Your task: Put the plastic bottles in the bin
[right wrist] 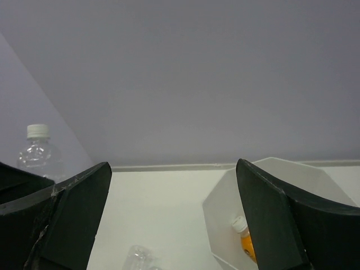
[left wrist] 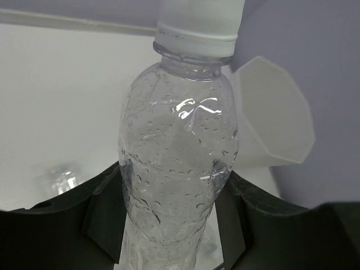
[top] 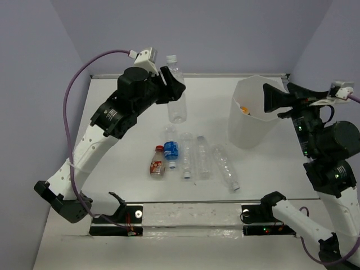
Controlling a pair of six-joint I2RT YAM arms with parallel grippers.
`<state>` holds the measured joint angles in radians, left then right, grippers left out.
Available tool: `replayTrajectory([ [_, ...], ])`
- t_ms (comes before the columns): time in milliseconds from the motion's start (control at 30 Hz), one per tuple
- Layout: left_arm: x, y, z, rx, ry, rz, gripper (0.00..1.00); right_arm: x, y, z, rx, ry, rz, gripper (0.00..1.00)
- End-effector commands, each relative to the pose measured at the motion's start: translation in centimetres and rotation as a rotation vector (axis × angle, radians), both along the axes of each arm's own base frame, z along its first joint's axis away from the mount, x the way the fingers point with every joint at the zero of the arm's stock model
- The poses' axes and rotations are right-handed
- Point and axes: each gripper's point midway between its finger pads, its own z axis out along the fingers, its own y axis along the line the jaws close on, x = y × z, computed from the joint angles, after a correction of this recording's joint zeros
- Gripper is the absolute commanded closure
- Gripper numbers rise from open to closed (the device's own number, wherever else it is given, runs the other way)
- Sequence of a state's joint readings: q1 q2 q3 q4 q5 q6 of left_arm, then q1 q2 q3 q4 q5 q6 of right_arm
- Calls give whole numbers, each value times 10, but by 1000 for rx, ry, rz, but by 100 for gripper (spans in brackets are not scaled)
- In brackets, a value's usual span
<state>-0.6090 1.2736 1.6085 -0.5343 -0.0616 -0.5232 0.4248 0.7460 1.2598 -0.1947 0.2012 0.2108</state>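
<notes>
My left gripper is still short of the bin with the clear bottle, so next it needs to swing to the right in the top view, over the bin's opening (top: 258,98) (left wrist: 275,109).
My left gripper (top: 170,85) is shut on a clear bottle with a white cap (top: 176,93) and holds it upright above the table's back middle. In the left wrist view the fingers (left wrist: 107,216) clamp this bottle (left wrist: 177,152), with the bin (left wrist: 275,121) behind it to the right. The translucent white bin (top: 254,121) stands at the right with an orange-yellow bottle (top: 244,109) inside. My right gripper (top: 269,97) is open and empty over the bin's right rim. Its wrist view shows the bin (right wrist: 222,211) and the orange bottle (right wrist: 246,241).
Several bottles lie in a row at the table's middle: a red-labelled one (top: 158,162), a blue-labelled one (top: 171,148), and three clear ones (top: 187,156) (top: 201,156) (top: 226,166). Two black arm mounts (top: 191,216) sit along the near edge.
</notes>
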Motion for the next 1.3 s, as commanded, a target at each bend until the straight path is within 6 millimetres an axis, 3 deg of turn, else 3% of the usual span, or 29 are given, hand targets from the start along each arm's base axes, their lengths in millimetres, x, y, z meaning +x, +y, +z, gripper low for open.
replayTrajectory([
  [0, 8, -70, 99, -283, -266, -149, 48, -49, -18, 47, 83, -138, 24, 3],
  [33, 6, -84, 107, -314, -282, -195, 48, -56, -21, 52, 89, -154, 24, 3],
  [67, 15, -104, 101, -323, -273, -227, 48, -62, -25, 55, 97, -164, 22, 3],
  [100, 9, -118, 126, -376, -311, -262, 48, -69, -28, 61, 108, -185, 21, 3],
  [167, 17, -151, 148, -436, -369, -317, 48, -85, -34, 67, 119, -216, 30, 3],
  [233, 13, -181, 161, -474, -409, -367, 48, -95, -37, 70, 121, -226, 31, 4],
  [333, 20, -226, 173, -518, -458, -408, 48, -95, -38, 64, 106, -206, 25, 4],
  [367, 25, -247, 169, -527, -472, -421, 48, -94, -39, 61, 99, -200, 20, 4],
  [400, 24, -253, 176, -555, -515, -424, 48, -94, -38, 59, 93, -197, 25, 4],
  [467, 34, -272, 164, -568, -541, -407, 47, -91, -33, 50, 79, -188, 42, 4],
  [567, 35, -286, 164, -620, -586, -410, 45, -93, -30, 44, 76, -183, 59, 4],
  [667, 40, -311, 149, -601, -629, -406, 43, -90, -24, 35, 69, -166, 86, 4],
  [700, 38, -317, 145, -593, -639, -410, 40, -90, -23, 34, 70, -164, 90, 4],
  [733, 40, -325, 135, -573, -642, -415, 24, -89, -22, 31, 65, -153, 91, 4],
  [767, 38, -329, 132, -561, -646, -419, 9, -88, -22, 30, 63, -151, 94, 4],
  [800, 38, -332, 126, -539, -650, -423, 1, -88, -22, 29, 63, -148, 93, 4],
  [933, 45, -325, 119, -471, -658, -379, 1, -89, -23, 28, 65, -148, 87, 4],
  [1100, 39, -282, 152, -355, -741, -310, 1, -85, -21, 22, 64, -133, 89, 4],
  [1133, 31, -267, 170, -349, -776, -307, 1, -84, -21, 21, 68, -130, 89, 4],
  [1233, 33, -256, 152, -259, -734, -318, 1, -83, -20, 18, 69, -123, 92, 4],
  [1267, 30, -238, 165, -249, -740, -286, 1, -83, -20, 18, 68, -124, 90, 4],
])
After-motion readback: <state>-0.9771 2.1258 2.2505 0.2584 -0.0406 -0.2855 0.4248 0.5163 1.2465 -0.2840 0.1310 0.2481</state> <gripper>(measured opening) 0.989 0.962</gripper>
